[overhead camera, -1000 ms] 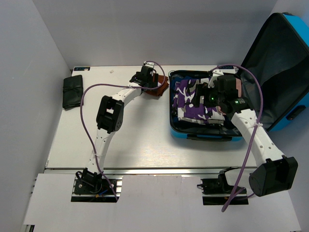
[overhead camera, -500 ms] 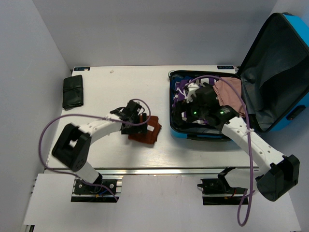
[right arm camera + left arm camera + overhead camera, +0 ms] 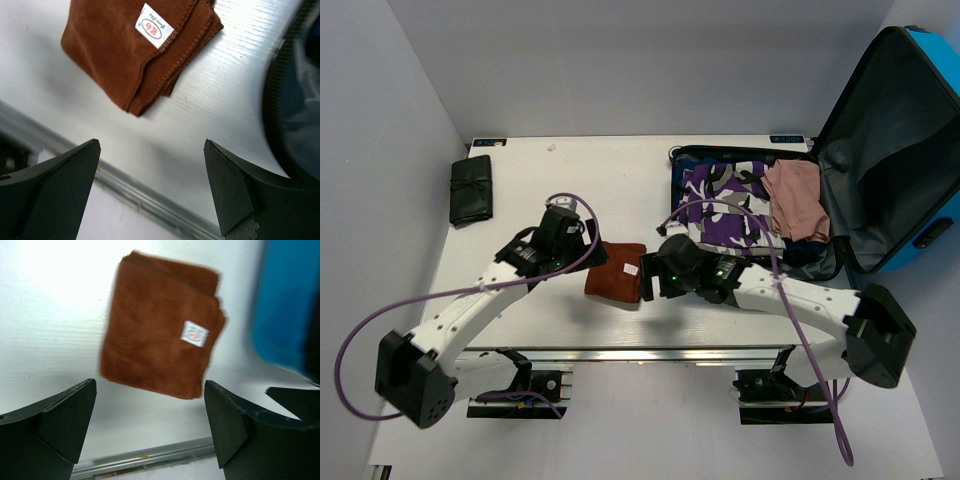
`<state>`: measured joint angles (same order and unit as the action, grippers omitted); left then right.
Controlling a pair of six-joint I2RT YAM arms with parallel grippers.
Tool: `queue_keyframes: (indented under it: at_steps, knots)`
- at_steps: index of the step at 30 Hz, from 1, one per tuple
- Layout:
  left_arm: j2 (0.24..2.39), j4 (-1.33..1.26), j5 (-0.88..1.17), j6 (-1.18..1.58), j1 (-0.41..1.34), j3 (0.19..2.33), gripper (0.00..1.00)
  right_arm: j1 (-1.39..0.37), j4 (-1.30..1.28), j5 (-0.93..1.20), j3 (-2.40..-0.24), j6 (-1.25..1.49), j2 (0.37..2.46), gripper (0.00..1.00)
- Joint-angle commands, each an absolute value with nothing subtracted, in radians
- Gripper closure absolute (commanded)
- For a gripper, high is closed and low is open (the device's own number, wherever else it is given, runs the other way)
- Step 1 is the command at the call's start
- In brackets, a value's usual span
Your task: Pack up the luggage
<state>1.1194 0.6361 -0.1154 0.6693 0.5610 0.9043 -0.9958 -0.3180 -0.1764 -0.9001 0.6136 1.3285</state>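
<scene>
Next, my right gripper will lower and shift toward the brown cloth, onto the cloth's suitcase-side edge near the label, since my open fingers hang short of that edge.
The luggage, a bright-blue suitcase, lies open at the right with its lid raised. It holds a purple-and-white garment and a pink garment. A folded brown cloth with a white label lies flat on the table left of the suitcase. It also shows in the left wrist view and the right wrist view. My left gripper is open and empty just left of the cloth. My right gripper is open and empty at the cloth's right edge.
A black folded item lies at the table's far left. The table's metal front rail runs just below the cloth. The suitcase's blue wall is close on the right of the cloth.
My left gripper carried the brown cloth from the back of the table to the front middle and let it go. My right gripper came out of the suitcase to the cloth's right side.
</scene>
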Motion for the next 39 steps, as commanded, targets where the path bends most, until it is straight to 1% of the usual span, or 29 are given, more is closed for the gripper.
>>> queue_keyframes:
  at_steps: [1,3,6,10,13,15,21,24,25,26,27,28,29,30,31,32,33,34,35,36,37,39]
  knots:
    - [1.219,0.654,-0.116,0.658,0.546,0.876,0.02,-1.046,-0.183,-0.364,-0.931,0.762,1.412,0.11]
    - [1.265,0.628,-0.115,0.647,0.535,0.868,0.02,-1.077,-0.157,-0.411,-0.940,0.799,1.448,0.11]
    - [1.305,0.513,-0.066,0.632,0.511,0.825,0.02,-1.106,-0.095,-0.475,-0.934,0.880,1.508,0.11]
    - [1.385,0.465,-0.032,0.615,0.474,0.816,0.02,-1.106,-0.115,-0.569,-0.953,0.989,1.594,0.11]
    - [1.397,0.393,0.030,0.592,0.445,0.796,0.02,-1.106,-0.110,-0.601,-0.968,1.025,1.650,0.11]
    - [1.425,0.370,0.067,0.581,0.423,0.795,0.02,-1.104,-0.103,-0.601,-0.982,1.031,1.699,0.11]
    - [1.489,0.327,0.090,0.565,0.414,0.769,0.02,-1.100,-0.127,-0.575,-1.051,1.043,1.812,0.11]
    - [1.494,0.302,0.115,0.560,0.414,0.741,0.07,-1.100,-0.127,-0.542,-1.058,1.061,1.845,0.12]
    - [1.493,0.295,0.120,0.558,0.414,0.735,0.12,-1.098,-0.123,-0.532,-1.058,1.065,1.858,0.14]
    - [1.493,0.290,0.123,0.558,0.414,0.729,0.14,-1.097,-0.118,-0.526,-1.057,1.068,1.862,0.19]
    - [1.491,0.282,0.130,0.560,0.414,0.718,0.17,-1.095,-0.107,-0.512,-1.054,1.060,1.865,0.29]
    - [1.488,0.278,0.136,0.558,0.414,0.712,0.25,-1.094,-0.075,-0.505,-1.051,1.054,1.865,0.34]
    - [1.488,0.270,0.146,0.558,0.414,0.707,0.29,-1.097,-0.054,-0.496,-1.037,1.028,1.864,0.41]
    - [1.486,0.259,0.152,0.558,0.414,0.701,0.35,-1.097,-0.025,-0.476,-1.029,1.007,1.862,0.54]
    - [1.482,0.253,0.173,0.555,0.414,0.692,0.48,-1.095,0.033,-0.466,-1.025,0.988,1.852,0.59]
    - [1.480,0.246,0.184,0.551,0.414,0.689,0.55,-1.097,0.057,-0.454,-1.020,0.942,1.845,0.66]
    - [1.474,0.230,0.201,0.549,0.414,0.683,0.66,-1.095,0.075,-0.443,-1.020,0.918,1.839,0.75]
    - [1.464,0.221,0.231,0.546,0.414,0.677,0.75,-1.097,0.084,-0.442,-1.022,0.901,1.832,0.79]
    - [1.456,0.213,0.244,0.546,0.414,0.675,0.95,-1.097,0.098,-0.437,-1.026,0.876,1.824,0.84]
    - [1.448,0.201,0.259,0.543,0.414,0.673,1.00,-1.094,0.098,-0.439,-1.037,0.835,1.812,0.96]
    - [1.427,0.192,0.285,0.543,0.425,0.673,1.00,-1.095,0.098,-0.439,-1.042,0.812,1.803,1.00]
    - [1.398,0.183,0.307,0.537,0.436,0.680,1.00,-1.091,0.077,-0.442,-1.058,0.758,1.770,1.00]
